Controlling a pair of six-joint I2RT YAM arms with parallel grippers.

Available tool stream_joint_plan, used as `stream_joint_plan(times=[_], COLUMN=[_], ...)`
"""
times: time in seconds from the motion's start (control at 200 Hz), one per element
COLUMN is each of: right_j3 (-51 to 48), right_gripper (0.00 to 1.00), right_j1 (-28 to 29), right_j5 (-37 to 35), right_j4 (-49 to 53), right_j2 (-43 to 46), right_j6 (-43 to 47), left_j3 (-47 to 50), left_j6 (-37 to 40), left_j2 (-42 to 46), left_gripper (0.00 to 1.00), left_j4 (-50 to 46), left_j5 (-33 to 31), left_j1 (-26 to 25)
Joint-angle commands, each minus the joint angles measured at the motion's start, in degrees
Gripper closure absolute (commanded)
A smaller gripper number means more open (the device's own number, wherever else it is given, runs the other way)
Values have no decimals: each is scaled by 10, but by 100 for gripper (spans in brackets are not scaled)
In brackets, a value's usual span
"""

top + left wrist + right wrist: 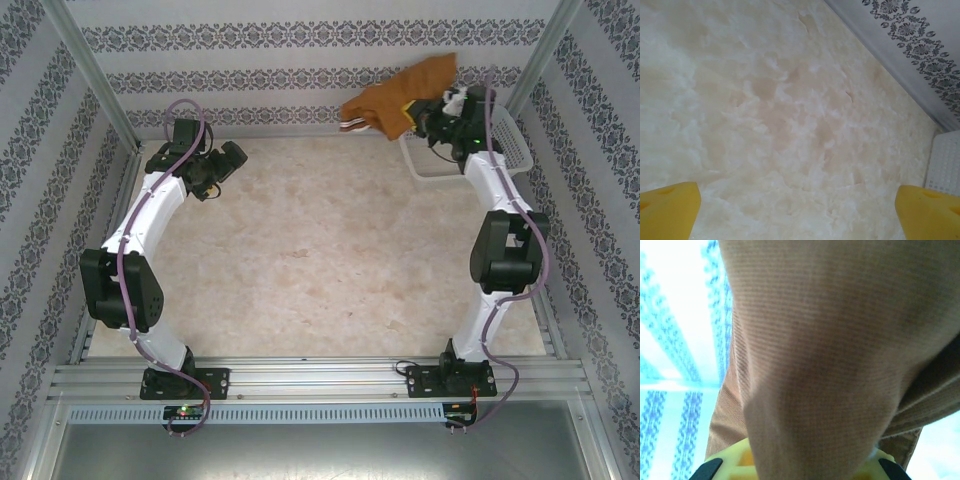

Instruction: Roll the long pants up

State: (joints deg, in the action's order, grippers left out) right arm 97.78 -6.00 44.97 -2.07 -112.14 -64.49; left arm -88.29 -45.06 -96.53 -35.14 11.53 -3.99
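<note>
The right gripper moves over the basket's inside next, lowers and releases the cloth, as the pants still hang high beside the open white basket.
The long pants (395, 98), rust-brown cloth, hang bunched in the air at the back right, against the patterned wall. Their pale striped waistband (353, 124) dangles at the lower left of the bundle. My right gripper (428, 116) is shut on the cloth from the right. In the right wrist view the ribbed brown pants (830, 350) drape down between the yellow fingers (732, 461) of the right gripper (805, 467). My left gripper (232, 158) hovers at the back left of the table. It stands open, its yellow fingertips (667, 210) far apart, with the left gripper (797, 222) over bare tabletop.
A white perforated basket (512, 140) sits at the back right under the right arm; its corner (946, 167) also shows in the left wrist view. The marbled beige table (300, 250) spreads between the arms. Patterned walls and metal posts (95, 75) enclose it.
</note>
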Motion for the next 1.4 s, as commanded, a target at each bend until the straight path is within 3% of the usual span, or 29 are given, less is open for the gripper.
stream_joint_plan(times=[0.0, 0.25, 0.53, 0.679, 0.894, 1.049, 1.084, 1.144, 1.194, 1.399], right_j3=[7, -20, 39, 109, 280, 358, 370, 396, 426, 412], right_gripper=[100, 100, 100, 100, 100, 100, 85, 38, 5, 2], right_j1=[-46, -97, -99, -100, -101, -101, -100, -100, -100, -89], right_j5=[-24, -65, -88, -108, -163, -180, -183, -189, -191, -236], right_j4=[-98, -102, -57, -28, 130, 168, 172, 196, 232, 341], right_j2=[-7, -43, -143, -209, -290, -334, -341, -355, -367, -314], right_j6=[-26, -4, 43, 75, 169, 178, 175, 172, 173, 236], left_j3=[5, -4, -33, -54, -91, -111, -113, -115, -120, -133], left_j6=[32, 42, 36, 36, 43, 42, 41, 38, 36, 47], left_j2=[14, -6, -76, -112, -151, -166, -168, -171, -174, -167], left_gripper=[0, 0, 0, 0, 0, 0, 0, 0, 0, 0], left_j4=[-5, -4, 8, 14, 7, 2, 3, 5, 3, -12], left_j5=[10, 32, 62, 76, 84, 87, 88, 90, 93, 99], left_j1=[13, 34, 51, 59, 74, 78, 78, 78, 78, 78])
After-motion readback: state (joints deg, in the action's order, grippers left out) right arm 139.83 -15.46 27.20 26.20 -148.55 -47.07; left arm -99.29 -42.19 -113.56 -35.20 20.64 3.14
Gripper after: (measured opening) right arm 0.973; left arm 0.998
